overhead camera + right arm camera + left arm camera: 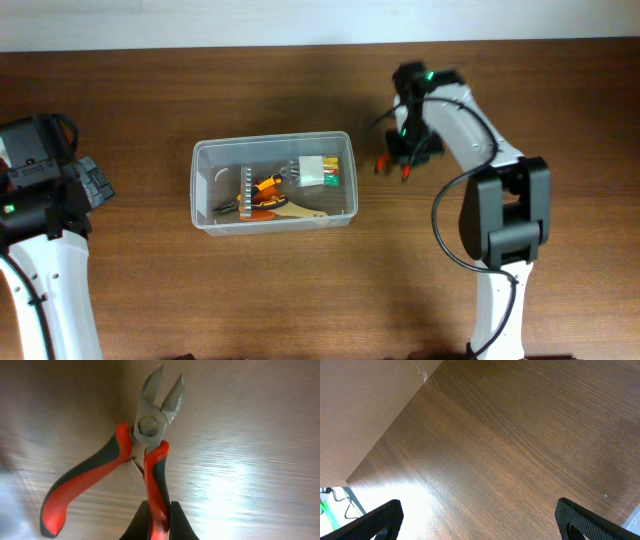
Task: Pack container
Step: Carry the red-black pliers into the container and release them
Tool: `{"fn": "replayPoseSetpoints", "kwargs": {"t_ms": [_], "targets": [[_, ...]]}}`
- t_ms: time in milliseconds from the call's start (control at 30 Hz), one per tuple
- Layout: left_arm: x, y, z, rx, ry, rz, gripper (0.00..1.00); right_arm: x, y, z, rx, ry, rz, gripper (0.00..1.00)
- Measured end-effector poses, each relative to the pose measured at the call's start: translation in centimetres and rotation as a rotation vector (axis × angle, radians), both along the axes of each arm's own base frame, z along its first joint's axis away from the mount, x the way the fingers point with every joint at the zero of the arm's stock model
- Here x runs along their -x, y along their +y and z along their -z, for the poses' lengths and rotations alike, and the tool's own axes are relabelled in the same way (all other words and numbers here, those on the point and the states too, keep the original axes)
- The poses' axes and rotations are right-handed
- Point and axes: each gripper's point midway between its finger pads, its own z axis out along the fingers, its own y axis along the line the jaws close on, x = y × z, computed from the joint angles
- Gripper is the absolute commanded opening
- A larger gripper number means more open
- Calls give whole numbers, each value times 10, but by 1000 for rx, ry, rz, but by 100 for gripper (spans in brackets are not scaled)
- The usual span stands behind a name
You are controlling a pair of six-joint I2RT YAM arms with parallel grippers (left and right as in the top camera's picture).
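Note:
The container's bare bottom beside the tools lies to the gripper's left in the overhead view. My right gripper rises next, crosses the container's rim, lowers and releases.
The clear plastic container (272,183) sits on the wooden table left of centre, holding several hand tools, among them orange-handled ones and a white and green piece. My right gripper (400,160) is to the right of the container, shut on one handle of red-and-black cutting pliers (145,455); in the right wrist view the fingers (159,522) pinch the right handle, and the metal jaws point away, slightly parted. The pliers also show in the overhead view (392,165). My left gripper (480,520) is open and empty at the far left, over bare wood.
The left arm (40,200) stands at the table's left edge and the right arm's base (505,220) at the right. A pale wall runs along the table's far edge (300,22).

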Motion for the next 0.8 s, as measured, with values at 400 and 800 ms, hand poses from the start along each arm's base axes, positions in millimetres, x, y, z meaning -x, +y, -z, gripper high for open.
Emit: {"fn": "replayPoseSetpoints", "kwargs": {"t_ms": [400,800], "targets": [[0,0,0,0,0,0,99,-26,92,-213,-163,-509,-340,4],[0,0,0,0,0,0,99,51,280,-128,-222,-501,-1261,4]]}}
